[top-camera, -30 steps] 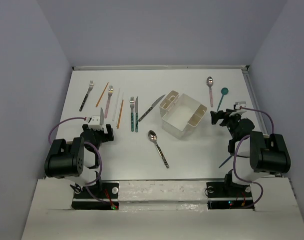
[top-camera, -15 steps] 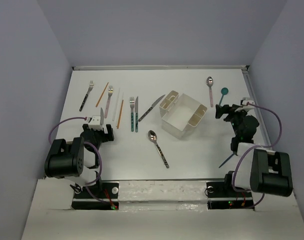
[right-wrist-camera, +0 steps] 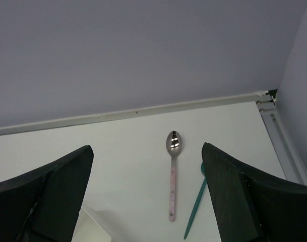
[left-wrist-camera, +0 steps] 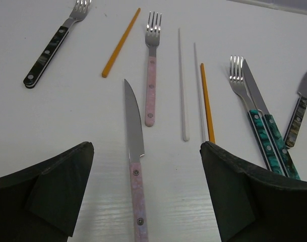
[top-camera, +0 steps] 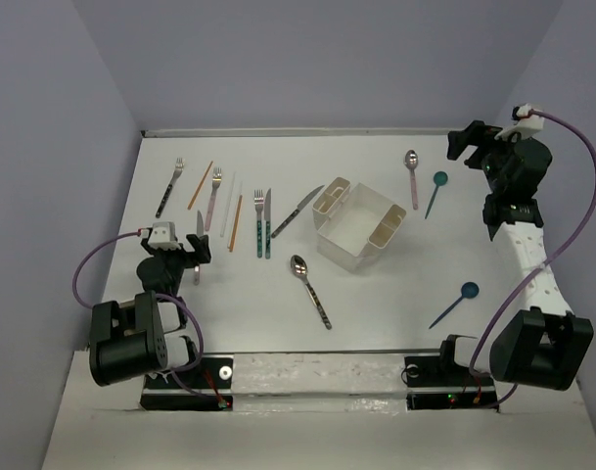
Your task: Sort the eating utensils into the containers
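My left gripper moves outward and down onto the fork's dark handle [top-camera: 164, 203] [left-wrist-camera: 47, 55] next, which lies outward of the gripper and below, clear of the other utensils.
The white caddy [top-camera: 361, 225] stands mid-table, its corner showing in the right wrist view [right-wrist-camera: 90, 228]. Left of it lie a dark-handled fork [top-camera: 168, 188], pink fork [top-camera: 213, 196], teal fork [top-camera: 259, 223], teal knife [top-camera: 268, 225], dark-handled knife [top-camera: 296, 212] and orange and white chopsticks [top-camera: 236, 223]. My left gripper [top-camera: 175, 257] is open, its jaws straddling a pink-handled knife [left-wrist-camera: 134, 166]. My right gripper [top-camera: 466, 142] is open and empty, raised high at the back right above a pink spoon [right-wrist-camera: 172, 171] and a teal spoon [right-wrist-camera: 195, 212].
A dark-handled spoon [top-camera: 310, 289] lies in front of the caddy. A blue spoon [top-camera: 456, 304] lies at the front right. The back wall and the table's right rail [right-wrist-camera: 274, 118] are close to my right gripper.
My right arm has risen and swung from beside the caddy to the back right corner, uncovering the blue spoon. My left gripper has shifted slightly left and back over the pink knife.
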{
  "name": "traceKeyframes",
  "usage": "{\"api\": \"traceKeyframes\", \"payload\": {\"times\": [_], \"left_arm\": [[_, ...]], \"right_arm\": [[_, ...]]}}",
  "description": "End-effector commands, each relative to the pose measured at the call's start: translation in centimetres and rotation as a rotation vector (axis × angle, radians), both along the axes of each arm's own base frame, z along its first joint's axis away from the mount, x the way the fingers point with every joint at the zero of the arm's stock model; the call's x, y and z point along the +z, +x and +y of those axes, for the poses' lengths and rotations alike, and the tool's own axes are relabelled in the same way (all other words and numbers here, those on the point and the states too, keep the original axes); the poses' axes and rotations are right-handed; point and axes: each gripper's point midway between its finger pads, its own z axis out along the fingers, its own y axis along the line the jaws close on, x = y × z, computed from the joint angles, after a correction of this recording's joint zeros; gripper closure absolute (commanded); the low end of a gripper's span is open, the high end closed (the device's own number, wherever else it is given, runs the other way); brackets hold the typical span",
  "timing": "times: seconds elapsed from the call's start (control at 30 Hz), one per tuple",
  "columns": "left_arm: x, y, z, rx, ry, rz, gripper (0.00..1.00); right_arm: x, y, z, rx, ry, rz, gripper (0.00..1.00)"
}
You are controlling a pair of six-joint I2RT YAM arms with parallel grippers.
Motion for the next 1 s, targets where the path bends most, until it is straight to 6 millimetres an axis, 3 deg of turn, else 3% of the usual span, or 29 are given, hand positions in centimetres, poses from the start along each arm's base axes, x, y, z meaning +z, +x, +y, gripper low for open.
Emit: {"api": "traceKeyframes", "payload": {"times": [0.0,0.1,0.13,0.2,0.23,0.27,0.3,0.37,0.47,0.5,0.53,0.57,0.6,0.63,0.67,0.7,0.73,0.77,0.8,0.83,0.87,0.9,0.93,0.97], "left_arm": [[14.1,0.4,0.4,-0.043,0.095,-0.528,0.01],[18.7,0.3,2.2,0.043,0.241,-0.687,0.01],[20.6,1.8,4.0,0.091,0.285,-0.697,0.01],[20.3,4.9,6.0,0.103,0.325,-0.616,0.01],[20.6,7.9,8.0,0.123,0.316,-0.513,0.01],[19.4,10.3,9.6,0.141,0.357,-0.408,0.01],[18.3,12.3,10.6,0.138,0.354,-0.294,0.01],[18.1,16.5,12.1,0.114,0.353,-0.102,0.01],[18.2,18.5,12.9,0.087,0.389,0.009,0.01],[18.3,19.6,13.2,0.079,0.389,0.072,0.01],[18.4,20.1,13.5,0.070,0.424,0.106,0.01],[17.9,20.5,13.4,0.046,0.434,0.157,0.01],[17.4,21.1,13.4,0.016,0.425,0.252,0.01],[19.5,21.1,14.0,0.027,0.446,0.296,0.01],[17.2,22.1,14.6,0.014,0.433,0.370,0.02],[16.5,22.4,15.1,0.020,0.435,0.424,0.05],[16.5,22.7,15.5,0.019,0.434,0.453,0.08],[18.7,22.6,15.4,0.017,0.427,0.469,0.13],[14.6,23.7,15.5,-0.015,0.393,0.561,0.21],[14.3,24.1,15.3,-0.030,0.383,0.579,0.24],[17.0,23.9,14.6,-0.039,0.397,0.558,0.28],[12.3,24.9,15.1,-0.043,0.382,0.644,0.33],[12.4,25.1,15.1,-0.030,0.401,0.640,0.34],[9.6,25.1,14.9,-0.041,0.402,0.711,0.35]], "right_arm": [[-1.6,-0.2,2.0,0.096,0.056,0.127,0.07],[-1.3,0.1,2.3,0.119,0.067,0.136,0.08],[-1.6,0.4,2.6,0.137,0.072,0.148,0.08],[-1.5,0.6,2.9,0.155,0.078,0.161,0.09],[-1.1,0.9,2.9,0.163,0.078,0.159,0.09],[-1.7,0.8,3.0,0.162,0.084,0.196,0.09],[-1.8,0.9,2.9,0.157,0.085,0.206,0.09],[-2.1,1.4,2.0,0.108,0.086,0.228,0.11],[-4.1,1.4,-0.8,-0.061,0.101,0.330,0.12],[-3.7,1.6,-1.4,-0.094,0.102,0.339,0.13],[-5.4,1.5,-2.0,-0.134,0.109,0.409,0.15],[-6.0,1.5,-2.8,-0.177,0.109,0.436,0.16],[-5.8,1.6,-3.0,-0.190,0.110,0.446,0.22],[-7.4,1.5,-3.2,-0.205,0.118,0.507,0.31],[-7.9,1.6,-3.2,-0.206,0.121,0.530,0.36],[-8.6,1.7,-3.2,-0.210,0.137,0.565,0.39],[-9.0,1.7,-3.9,-0.253,0.132,0.576,0.41],[-9.4,1.7,-4.0,-0.261,0.136,0.587,0.42],[-9.6,1.7,-4.2,-0.278,0.145,0.592,0.42],[-10.1,1.6,-4.3,-0.291,0.149,0.601,0.42],[-10.7,1.6,-4.6,-0.305,0.147,0.613,0.42],[-11.0,1.5,-4.6,-0.306,0.142,0.621,0.42],[-11.4,1.5,-4.6,-0.300,0.136,0.631,0.41],[-12.0,1.7,-4.4,-0.286,0.134,0.646,0.41]]}}
